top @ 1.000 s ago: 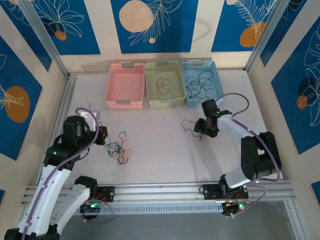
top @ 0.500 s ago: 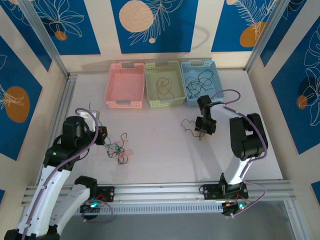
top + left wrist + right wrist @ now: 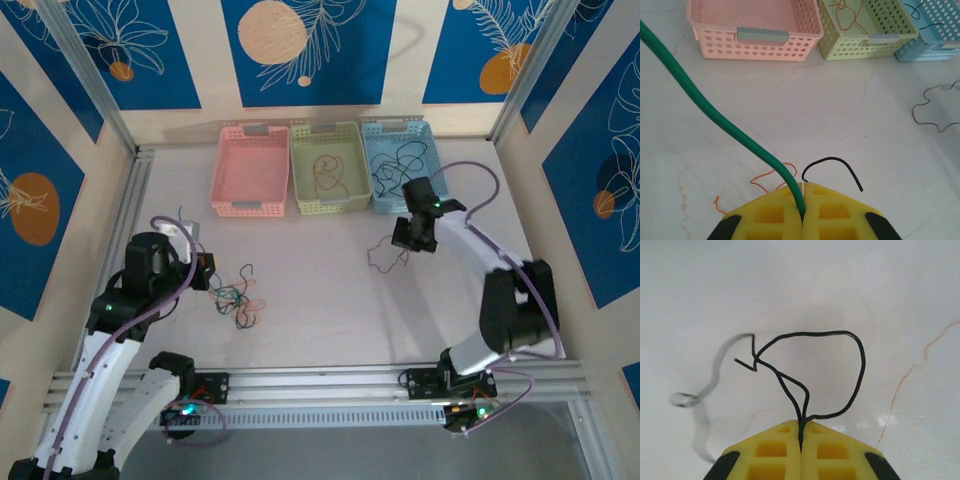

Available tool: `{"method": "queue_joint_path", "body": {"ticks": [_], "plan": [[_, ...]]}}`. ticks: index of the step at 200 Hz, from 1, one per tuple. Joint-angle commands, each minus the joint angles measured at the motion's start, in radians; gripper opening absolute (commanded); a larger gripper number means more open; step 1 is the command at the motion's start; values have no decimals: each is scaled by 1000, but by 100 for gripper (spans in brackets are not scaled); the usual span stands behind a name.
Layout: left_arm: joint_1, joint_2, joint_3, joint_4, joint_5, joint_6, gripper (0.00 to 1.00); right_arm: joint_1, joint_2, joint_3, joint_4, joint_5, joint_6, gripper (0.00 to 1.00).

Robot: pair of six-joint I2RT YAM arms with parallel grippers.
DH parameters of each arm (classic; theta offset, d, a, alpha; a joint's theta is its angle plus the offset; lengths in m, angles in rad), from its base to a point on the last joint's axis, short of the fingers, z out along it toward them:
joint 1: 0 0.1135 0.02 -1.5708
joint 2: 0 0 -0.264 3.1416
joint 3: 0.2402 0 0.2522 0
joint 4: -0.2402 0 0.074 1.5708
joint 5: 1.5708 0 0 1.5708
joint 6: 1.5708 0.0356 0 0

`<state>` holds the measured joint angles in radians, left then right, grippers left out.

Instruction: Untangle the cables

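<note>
The looped black cable in my right gripper should next move outward over the blue basket's open inside and be released, as the basket already holds black cables.
My left gripper is shut on a green cable that runs up and to the left. Just past its fingertips a short black cable and an orange-red cable lie on the table. In the top view this gripper sits at the left of a small tangle of cables. My right gripper is shut on a looped black cable, held above the table. From above, that gripper is in front of the blue basket, and its black cable trails to the left.
Three baskets stand in a row at the back: pink, green holding an orange-red cable, and blue holding black cables. Metal rails edge the table on the left and at the front.
My right gripper has moved back toward the blue basket with the black cable in it, and the cable has shifted with it. The left arm and the tangle have stayed put.
</note>
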<state>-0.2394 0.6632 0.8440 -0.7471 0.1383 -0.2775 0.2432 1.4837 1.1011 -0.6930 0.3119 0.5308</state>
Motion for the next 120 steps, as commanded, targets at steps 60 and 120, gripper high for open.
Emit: {"method": "queue_joint_path", "body": {"ticks": [60,120], "plan": [[12,0,0,17,21,18,0,-145,144,527,-3,23,-29,0],[11,6,-2,17,23,20,0,-182,624,1009,-91,-4,19,10]]}}
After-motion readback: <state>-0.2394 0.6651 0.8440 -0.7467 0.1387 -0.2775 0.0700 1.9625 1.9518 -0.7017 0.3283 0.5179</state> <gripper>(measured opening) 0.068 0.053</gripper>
